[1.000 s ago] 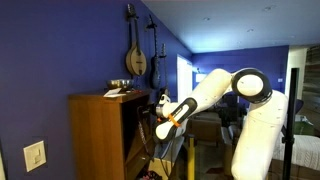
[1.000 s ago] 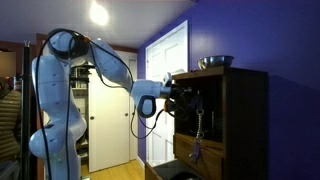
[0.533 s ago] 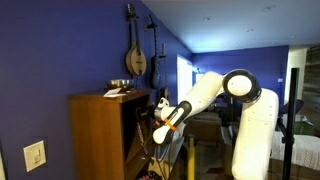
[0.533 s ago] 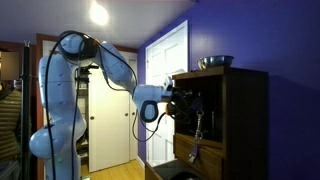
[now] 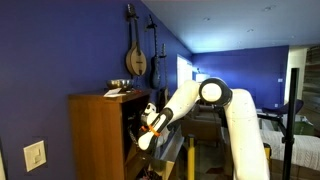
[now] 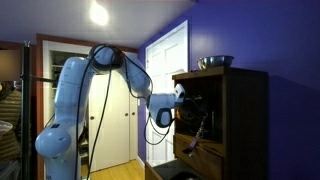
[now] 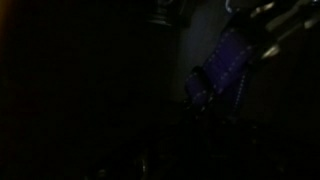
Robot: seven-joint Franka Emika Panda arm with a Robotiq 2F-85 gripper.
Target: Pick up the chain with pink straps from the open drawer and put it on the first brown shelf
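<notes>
The section of the cabinet above the first brown shelf is outward of my gripper, so my gripper should next push deeper inside and release the chain's strap dangling by the drawer.
My gripper [image 6: 196, 108] reaches into the dark upper compartment of the tall brown cabinet [image 6: 245, 120], just above the first brown shelf [image 6: 215, 138]. It looks shut on the chain [image 6: 204, 127], which hangs down from the jaws, its purple strap [image 6: 195, 149] dangling near the pale drawer [image 6: 184, 158]. In an exterior view the gripper [image 5: 141, 137] is inside the cabinet's open front [image 5: 128, 112]. The wrist view is almost black; only a purple stitched strap shows at upper right, with faint metal glints [image 7: 200, 95] above and beside it.
A metal bowl [image 6: 215, 62] stands on the cabinet top, also seen in an exterior view [image 5: 119, 85] beside a flat object. Instruments [image 5: 136, 55] hang on the blue wall. A white door [image 6: 165, 70] is behind the arm.
The arm has pushed further toward the cabinet and the gripper has gone deeper into the upper compartment. The hanging chain has swung slightly with it.
</notes>
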